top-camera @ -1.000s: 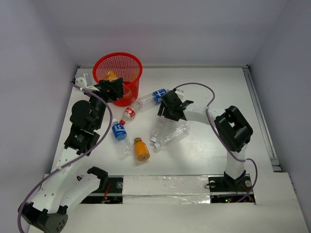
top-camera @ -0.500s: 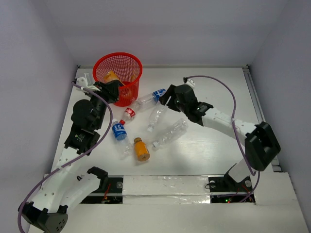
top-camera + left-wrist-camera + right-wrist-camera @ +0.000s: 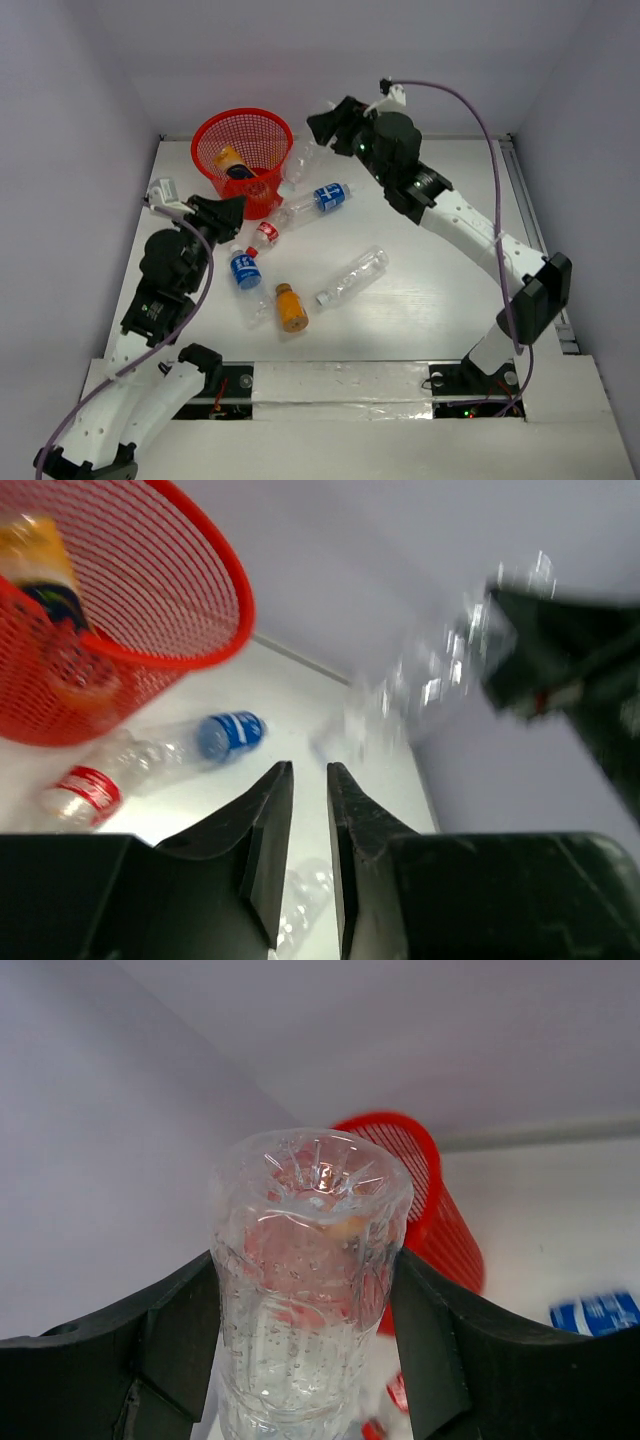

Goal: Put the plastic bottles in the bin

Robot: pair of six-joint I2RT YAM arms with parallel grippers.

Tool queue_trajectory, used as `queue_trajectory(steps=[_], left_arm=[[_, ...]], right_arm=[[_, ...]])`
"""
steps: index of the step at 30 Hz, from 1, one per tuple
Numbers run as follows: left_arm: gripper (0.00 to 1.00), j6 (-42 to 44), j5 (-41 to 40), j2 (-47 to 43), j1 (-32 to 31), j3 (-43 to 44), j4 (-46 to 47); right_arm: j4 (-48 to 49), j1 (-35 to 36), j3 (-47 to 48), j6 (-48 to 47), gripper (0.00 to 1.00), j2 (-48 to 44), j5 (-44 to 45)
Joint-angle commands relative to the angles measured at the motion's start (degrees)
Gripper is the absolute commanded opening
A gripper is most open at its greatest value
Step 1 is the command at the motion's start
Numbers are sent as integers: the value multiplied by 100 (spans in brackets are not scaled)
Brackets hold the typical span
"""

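I should move my right gripper over the bin's opening and release the clear bottle there, as the bin is to the gripper's left in the top view.
The red mesh bin stands at the back left with an orange-filled bottle inside. My right gripper is shut on a clear bottle and holds it in the air beside the bin's right rim; the right wrist view shows the bottle between my fingers with the bin behind. My left gripper is in front of the bin, its jaws almost together and empty. A blue-labelled bottle, a red-labelled one, another blue-labelled one, a stubby orange one and a clear one lie on the table.
White walls close in the table at the back and sides. A metal rail runs along the right edge. A taped strip crosses the near edge by the arm bases. Purple cables loop off both arms.
My right arm lifted a clear bottle off the table and carried it back-left up beside the bin. My left gripper drew back from the bin toward the front.
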Motion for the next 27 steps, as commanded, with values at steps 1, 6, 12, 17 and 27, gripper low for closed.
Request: queue_trajectory(steps=[1, 6, 12, 17, 27], left_arm=[[18, -459, 929, -685, -36, -1176, 1292], [0, -241, -71, -1170, -36, -1522, 508], [0, -529, -98, -1153, -36, -1741, -321], [69, -942, -178, -1109, -36, -1794, -1209], [92, -1619, -363, -1170, -36, -2022, -1930]], right_arm=[[285, 47, 1185, -653, 54, 595, -48], [207, 47, 2769, -1258, 54, 1659, 74], [92, 47, 4967, -1927, 55, 3372, 215], [241, 47, 5304, -2472, 55, 4121, 136], [496, 161, 4961, -3535, 71, 4429, -690]])
